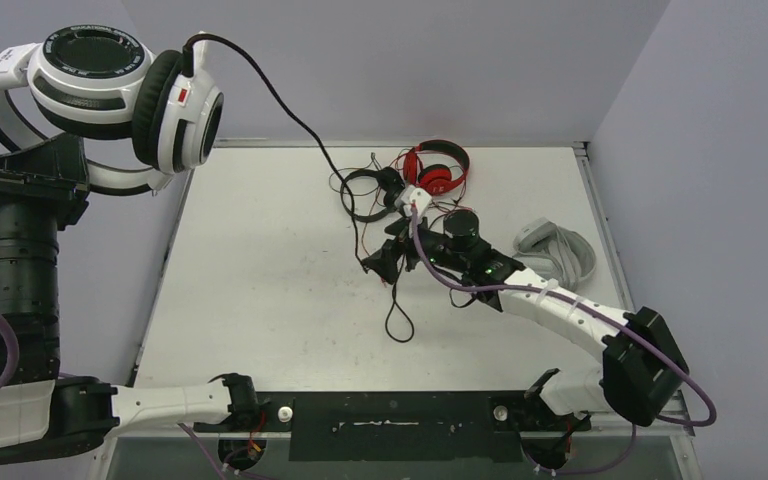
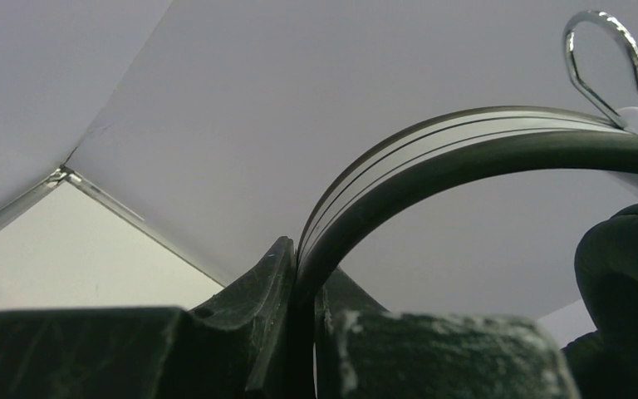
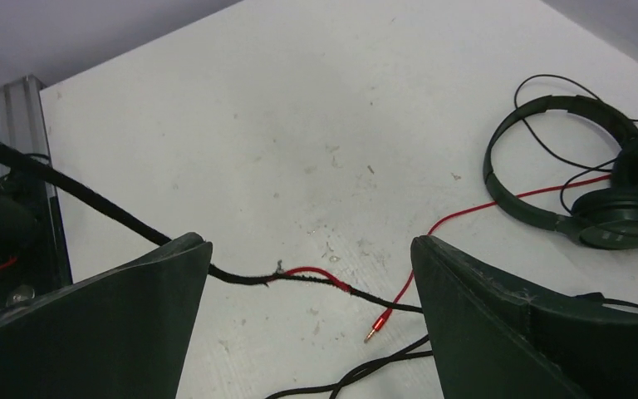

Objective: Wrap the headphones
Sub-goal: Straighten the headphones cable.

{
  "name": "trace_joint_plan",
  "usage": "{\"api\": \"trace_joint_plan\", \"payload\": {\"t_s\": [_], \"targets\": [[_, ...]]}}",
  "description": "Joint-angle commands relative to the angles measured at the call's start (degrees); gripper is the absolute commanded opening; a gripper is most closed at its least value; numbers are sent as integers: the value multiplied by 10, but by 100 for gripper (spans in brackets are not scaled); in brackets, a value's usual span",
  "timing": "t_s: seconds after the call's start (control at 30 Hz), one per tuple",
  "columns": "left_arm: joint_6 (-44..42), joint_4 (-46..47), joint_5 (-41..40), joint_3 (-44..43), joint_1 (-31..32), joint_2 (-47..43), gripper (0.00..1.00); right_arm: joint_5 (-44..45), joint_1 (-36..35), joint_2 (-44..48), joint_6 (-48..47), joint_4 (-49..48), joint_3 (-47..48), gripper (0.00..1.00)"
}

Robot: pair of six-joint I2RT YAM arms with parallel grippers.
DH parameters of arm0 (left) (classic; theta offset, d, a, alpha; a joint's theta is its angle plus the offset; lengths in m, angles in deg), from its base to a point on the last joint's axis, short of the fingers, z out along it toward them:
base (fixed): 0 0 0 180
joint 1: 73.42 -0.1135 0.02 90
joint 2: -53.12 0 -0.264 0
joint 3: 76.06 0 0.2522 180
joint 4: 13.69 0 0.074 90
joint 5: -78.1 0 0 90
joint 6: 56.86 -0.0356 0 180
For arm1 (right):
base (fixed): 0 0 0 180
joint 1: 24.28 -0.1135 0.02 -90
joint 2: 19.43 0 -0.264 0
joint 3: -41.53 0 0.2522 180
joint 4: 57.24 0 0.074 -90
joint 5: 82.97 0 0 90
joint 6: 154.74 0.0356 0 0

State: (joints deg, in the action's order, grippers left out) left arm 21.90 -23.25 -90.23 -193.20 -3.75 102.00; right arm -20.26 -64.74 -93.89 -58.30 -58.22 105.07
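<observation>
The frayed part of the black cable (image 3: 314,277) is still beyond the tips of my right gripper's open fingers. My right gripper should tip down toward the tabletop, reach the cable and close on that part.
My left gripper (image 2: 307,258) is shut on the dark headband (image 2: 465,141) of the white-and-black headphones (image 1: 110,80), held high at the far left. Their thick black cable (image 1: 290,110) runs down to the table and ends in a loop (image 1: 397,325). My right gripper (image 1: 388,250) stands open above the table, and this thick black cable (image 3: 241,277) is still beyond the tips of its fingers (image 3: 133,316). A red plug (image 3: 375,328) lies near the right finger. The black headphones (image 3: 581,191) and the red headphones (image 1: 440,170) lie tangled at the back.
The light grey headphones (image 1: 560,250) lie at the right, near the right arm. A thin black cable (image 3: 357,374) loops on the table under the right gripper. Grey walls close off the back and the sides, with a metal table rim (image 1: 582,160) along them.
</observation>
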Motion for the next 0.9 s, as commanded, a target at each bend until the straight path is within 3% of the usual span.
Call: {"api": "trace_joint_plan", "payload": {"t_s": [0.0,0.17,0.4,0.7,0.77,0.87], "targets": [[11,47,53,-48,4,28,0,1,-16,-39,-40,-89,-6,92],[11,46,65,-80,6,44,0,1,-21,-110,-75,-105,-7,83],[-19,45,73,-139,8,73,0,97,-22,-185,-64,-181,-42,80],[-26,59,76,-141,11,67,0,196,-7,-273,-11,-216,-25,71],[-25,58,75,-140,11,62,0,199,9,-273,6,-227,-25,60],[-32,61,69,-133,11,58,0,176,34,-254,18,-219,-19,25]]}}
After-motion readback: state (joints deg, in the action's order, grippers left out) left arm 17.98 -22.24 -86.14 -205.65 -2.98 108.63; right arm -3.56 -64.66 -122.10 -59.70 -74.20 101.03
